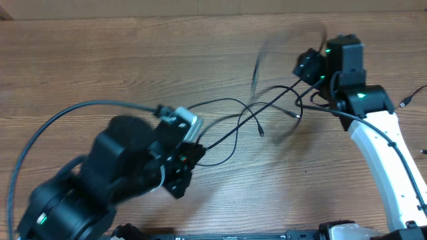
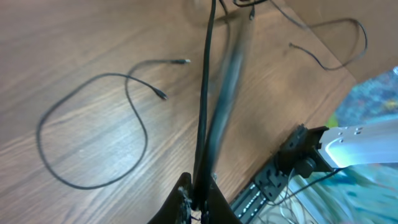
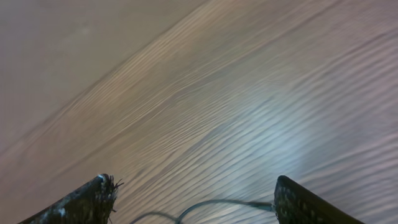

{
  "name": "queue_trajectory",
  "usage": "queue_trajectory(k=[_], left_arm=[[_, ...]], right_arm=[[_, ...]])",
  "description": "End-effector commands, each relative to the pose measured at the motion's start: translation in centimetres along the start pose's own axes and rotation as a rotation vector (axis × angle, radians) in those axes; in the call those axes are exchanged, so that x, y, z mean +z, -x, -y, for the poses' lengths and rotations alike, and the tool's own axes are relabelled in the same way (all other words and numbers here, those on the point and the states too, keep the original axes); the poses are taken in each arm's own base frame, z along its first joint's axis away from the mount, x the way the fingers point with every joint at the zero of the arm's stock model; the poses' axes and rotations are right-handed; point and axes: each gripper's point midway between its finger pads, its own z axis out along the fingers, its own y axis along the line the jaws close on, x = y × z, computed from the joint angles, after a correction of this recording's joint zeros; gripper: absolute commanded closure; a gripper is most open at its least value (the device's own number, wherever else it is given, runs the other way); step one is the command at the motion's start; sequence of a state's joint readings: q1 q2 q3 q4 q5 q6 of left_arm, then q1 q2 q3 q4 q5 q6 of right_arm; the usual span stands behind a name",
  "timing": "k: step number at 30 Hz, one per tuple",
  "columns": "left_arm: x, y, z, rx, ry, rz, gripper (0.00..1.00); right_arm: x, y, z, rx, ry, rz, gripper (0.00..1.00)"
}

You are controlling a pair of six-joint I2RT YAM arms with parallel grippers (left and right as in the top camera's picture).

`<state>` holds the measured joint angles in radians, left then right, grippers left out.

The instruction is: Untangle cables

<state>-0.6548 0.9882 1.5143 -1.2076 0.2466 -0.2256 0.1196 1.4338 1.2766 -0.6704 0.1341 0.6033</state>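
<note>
The held cable crosses above the loose cable loop and lifts clear, so my left gripper needs to go up and outward toward that loop to let go.
One thin black cable (image 1: 235, 120) lies crossed over itself on the wooden table (image 1: 100, 60) between the two arms. My left gripper (image 1: 192, 155) is shut on one cable (image 2: 203, 112), which runs taut from its fingertips (image 2: 200, 190) up and away. A blurred strand (image 2: 227, 81) hangs beside it. One loose cable loop (image 2: 93, 130) with small plugs lies flat to the left. My right gripper (image 1: 308, 67) is wide open high above the table. A thin cable (image 3: 214, 204) lies between its fingers (image 3: 196, 193), not gripped. A blurred strand (image 1: 267, 47) arcs near it.
Another thin cable (image 2: 339, 40) lies at the table's far side. A black rail (image 2: 273, 180) and the white right arm (image 1: 387, 153) stand at the table's edge. A thick grey arm wire (image 1: 67, 113) loops at the left. Small loose plugs (image 1: 405, 100) lie at the right edge.
</note>
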Motion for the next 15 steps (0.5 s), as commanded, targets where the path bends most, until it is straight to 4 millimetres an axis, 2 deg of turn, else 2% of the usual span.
queue_trajectory(k=[1, 3, 5, 7, 9, 11, 13, 15], left_arm=[[-2.3, 0.9, -0.6, 0.019, 0.064, 0.086, 0.94], [-2.7, 0.9, -0.7, 0.021, 0.073, 0.099, 0.94], [-2.8, 0.9, -0.7, 0.021, 0.074, 0.103, 0.94], [-2.7, 0.9, -0.7, 0.017, 0.074, 0.102, 0.94], [-2.6, 0.9, -0.7, 0.016, 0.075, 0.098, 0.94], [-2.5, 0.9, -0.8, 0.012, 0.075, 0.094, 0.94], [-2.4, 0.9, -0.8, 0.001, 0.075, 0.092, 0.94], [-2.3, 1.0, -0.8, -0.004, 0.076, 0.091, 0.94]], right_arm=[[0.3, 1.3, 2.4, 0.06, -0.049, 0.019, 0.19], [0.3, 1.7, 3.4, 0.081, -0.063, 0.017, 0.19], [0.4, 2.1, 4.3, 0.098, -0.078, 0.018, 0.1], [0.4, 2.0, 4.1, 0.06, -0.037, -0.011, 0.05], [0.3, 1.5, 2.3, -0.043, 0.082, -0.06, 0.0], [-0.2, 0.4, -0.5, -0.22, 0.255, -0.107, 0.0], [-1.7, -1.7, -3.8, -0.414, 0.485, -0.162, 0.0], [-4.3, -4.1, -6.6, -0.574, 0.74, -0.21, 0.0]])
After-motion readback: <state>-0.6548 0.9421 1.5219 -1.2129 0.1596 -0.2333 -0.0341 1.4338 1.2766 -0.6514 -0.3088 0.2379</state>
